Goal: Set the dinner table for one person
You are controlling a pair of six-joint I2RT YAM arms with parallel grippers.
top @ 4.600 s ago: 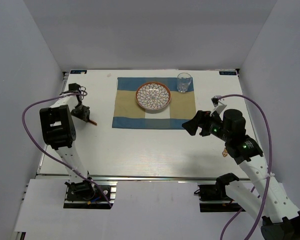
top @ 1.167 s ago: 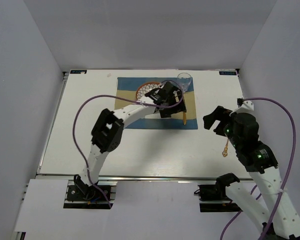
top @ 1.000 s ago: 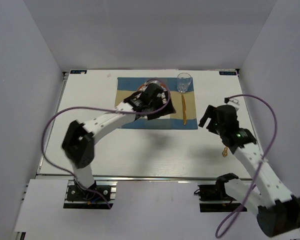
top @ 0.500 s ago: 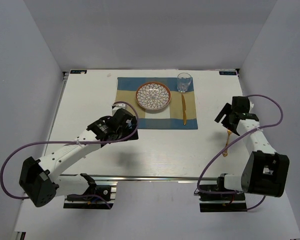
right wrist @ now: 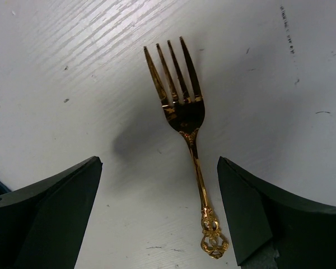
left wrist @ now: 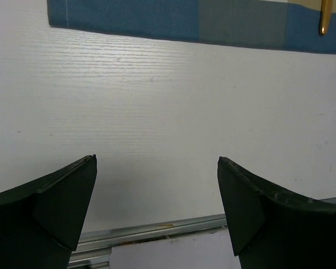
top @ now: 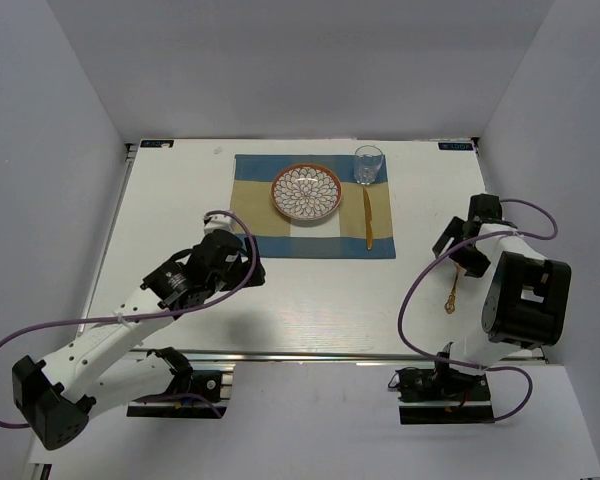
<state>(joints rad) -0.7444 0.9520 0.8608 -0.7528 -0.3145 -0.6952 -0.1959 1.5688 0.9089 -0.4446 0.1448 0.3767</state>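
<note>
My open right gripper will next go down onto the gold fork's neck (top: 456, 276) (right wrist: 194, 150), just behind its tined head, and close, because the fork's handle already runs between my fingers.
The white dinner table (top: 170, 200) carries a blue-and-beige placemat (top: 248, 225). On the mat stand a patterned plate (top: 306, 192) and a clear glass (top: 369, 165), and a gold knife (top: 367, 220) lies right of the plate. A gold fork (top: 451, 294) lies on the bare table to the right. My right gripper (top: 462, 257) hovers open above the fork (right wrist: 186, 112), its handle running between the fingers (right wrist: 56, 202), untouched. Near the mat's front left corner my left gripper (top: 246, 264) is open and holds nothing (left wrist: 157, 162).
The left wrist view shows the mat's near edge (left wrist: 157, 22), the knife's tip (left wrist: 325, 17) and the metal rail (left wrist: 151, 231) at the table's near edge. Grey walls enclose the table on three sides.
My left arm has left the knife on the mat and drawn back toward the near left. My right arm has folded back and brought its open gripper over the fork.
</note>
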